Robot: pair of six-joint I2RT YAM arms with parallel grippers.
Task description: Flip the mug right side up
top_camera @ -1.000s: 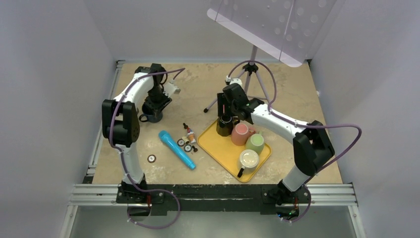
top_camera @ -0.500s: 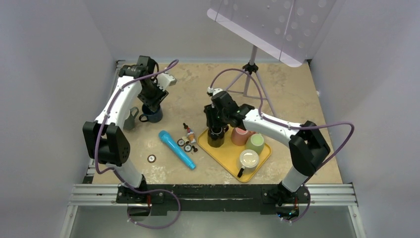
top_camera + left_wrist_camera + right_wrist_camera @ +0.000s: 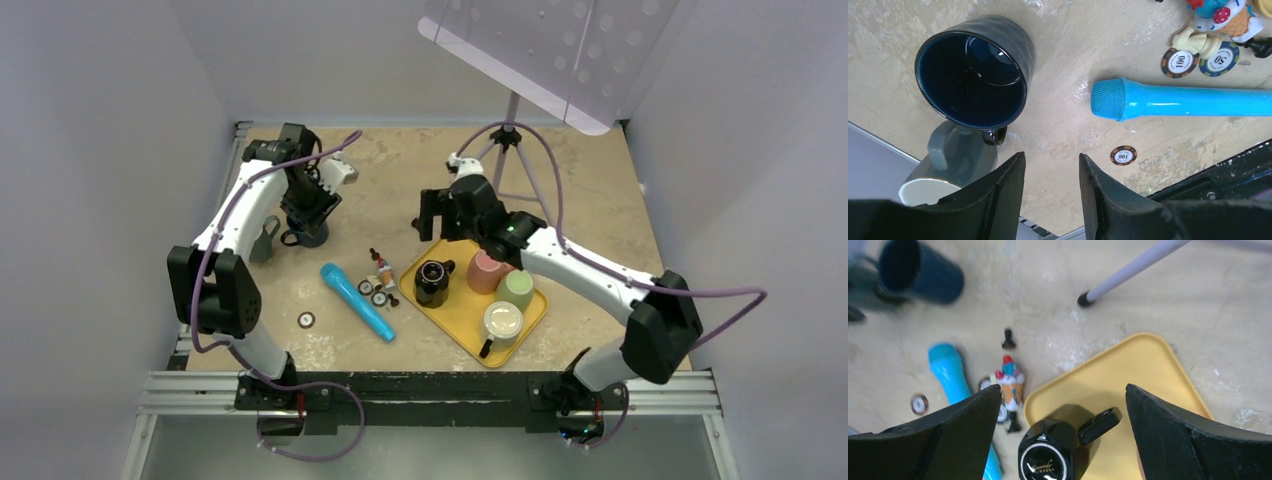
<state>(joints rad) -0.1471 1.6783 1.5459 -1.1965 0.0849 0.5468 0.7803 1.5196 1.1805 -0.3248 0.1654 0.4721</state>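
Note:
My right gripper brings its fingers down and back around the black mug's handle (image 3: 449, 266) (image 3: 1100, 426) next, since the handle sticks out freely.
A black mug (image 3: 432, 283) stands on the left corner of the yellow tray (image 3: 455, 318). In the right wrist view the black mug (image 3: 1047, 458) shows a ringed face with a printed logo upward, and its handle points right. My right gripper (image 3: 429, 214) is open and empty, above and behind the mug; its wide-open jaws (image 3: 1063, 390) frame it. A dark blue mug (image 3: 973, 80) stands upright with its mouth open, beside a grey mug (image 3: 955, 159) also standing upright. My left gripper (image 3: 1050, 162) is open and empty above the dark blue mug (image 3: 306, 235).
Pink (image 3: 485, 270), green (image 3: 516, 290) and cream (image 3: 502, 322) mugs fill the tray's right part. A blue toy microphone (image 3: 357, 301), a small figurine (image 3: 384, 270), chess pawns and poker chips (image 3: 306, 320) lie between the arms. A tripod (image 3: 505, 150) stands at the back.
My right gripper carried the black mug to the tray's left corner, let go and pulled up and back. My left gripper left the dark blue mug and rose.

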